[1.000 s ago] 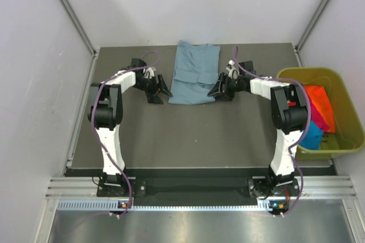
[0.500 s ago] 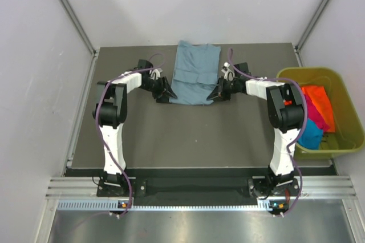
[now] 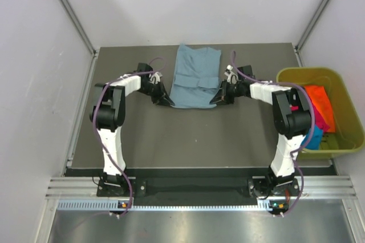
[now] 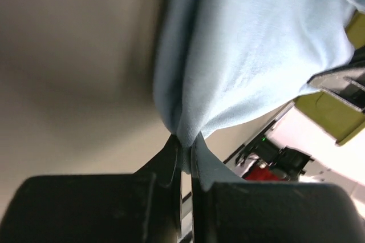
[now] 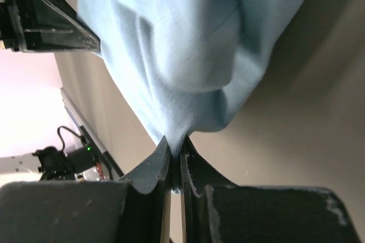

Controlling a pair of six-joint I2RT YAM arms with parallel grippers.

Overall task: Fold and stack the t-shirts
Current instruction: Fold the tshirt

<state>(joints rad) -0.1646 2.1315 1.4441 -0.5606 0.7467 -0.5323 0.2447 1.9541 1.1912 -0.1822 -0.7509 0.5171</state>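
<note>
My right gripper lifts next and carries the t-shirt's near corner outward over the t-shirt's far end (image 3: 213,53) to release it, since that end lies outward of my gripper.
A grey-blue t-shirt (image 3: 194,77) lies folded into a long strip at the back middle of the dark table (image 3: 188,134). My left gripper (image 3: 169,101) is shut on the strip's near left corner, and the left wrist view shows the cloth (image 4: 239,55) pinched between the jaws (image 4: 185,146). My right gripper (image 3: 213,101) is shut on the near right corner, the cloth (image 5: 177,55) bunched where the jaws (image 5: 174,149) meet. Orange (image 3: 318,101), magenta (image 3: 325,123) and turquoise (image 3: 312,136) t-shirts lie in the bin.
A yellow-green bin (image 3: 308,74) stands at the table's right edge beside the right arm. White walls with metal posts enclose the table on three sides. A metal rail runs along the near edge by the arm bases.
Both grippers moved in to the strip's near corners and shut on the cloth. The near edge of the shirt now sits drawn toward me between them.
</note>
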